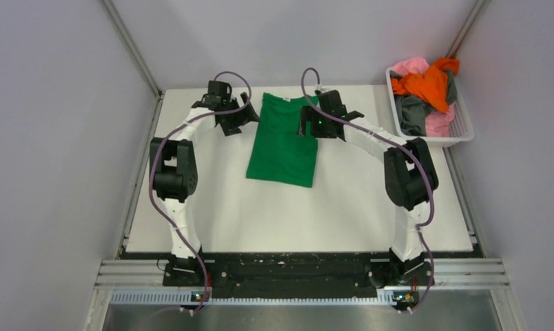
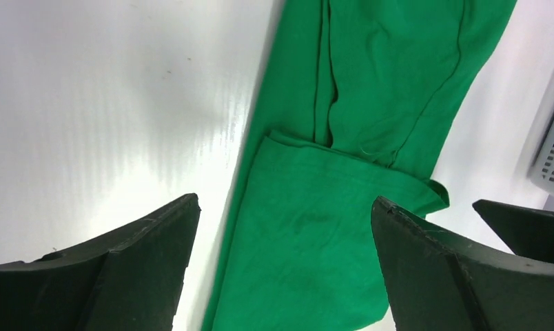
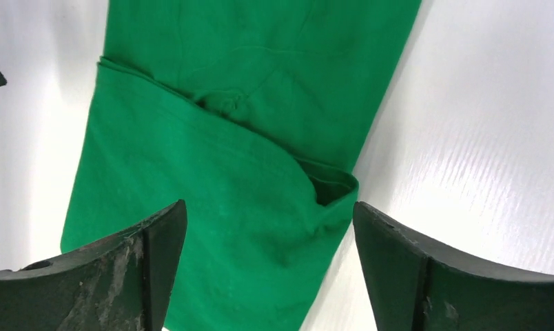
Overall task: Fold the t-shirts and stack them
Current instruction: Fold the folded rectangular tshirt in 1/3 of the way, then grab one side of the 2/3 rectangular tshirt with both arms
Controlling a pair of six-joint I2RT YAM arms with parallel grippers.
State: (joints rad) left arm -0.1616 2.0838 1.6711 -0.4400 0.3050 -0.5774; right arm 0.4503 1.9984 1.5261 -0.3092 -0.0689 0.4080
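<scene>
The green t-shirt [image 1: 282, 141] already has its near part folded outward over the rest. My left gripper should next move back and down onto its near corner away from the basket.
A bright green t-shirt [image 1: 282, 141] lies flat on the white table, folded into a long strip with its sleeves turned in. It shows in the left wrist view [image 2: 343, 172] and the right wrist view [image 3: 247, 138], with bare table beside it. My left gripper [image 1: 234, 124] is open and empty, above the shirt's far left edge. My right gripper [image 1: 309, 129] is open and empty, above the shirt's far right edge. Orange [image 1: 426, 84], pink [image 1: 439, 124] and dark grey [image 1: 413, 114] t-shirts lie crumpled in the basket.
A white plastic mesh basket [image 1: 462, 129] stands at the table's far right corner; its corner shows in the left wrist view [image 2: 553, 158]. Grey walls close in the table on three sides. The right gripper's finger tip shows in the left wrist view [image 2: 529, 231].
</scene>
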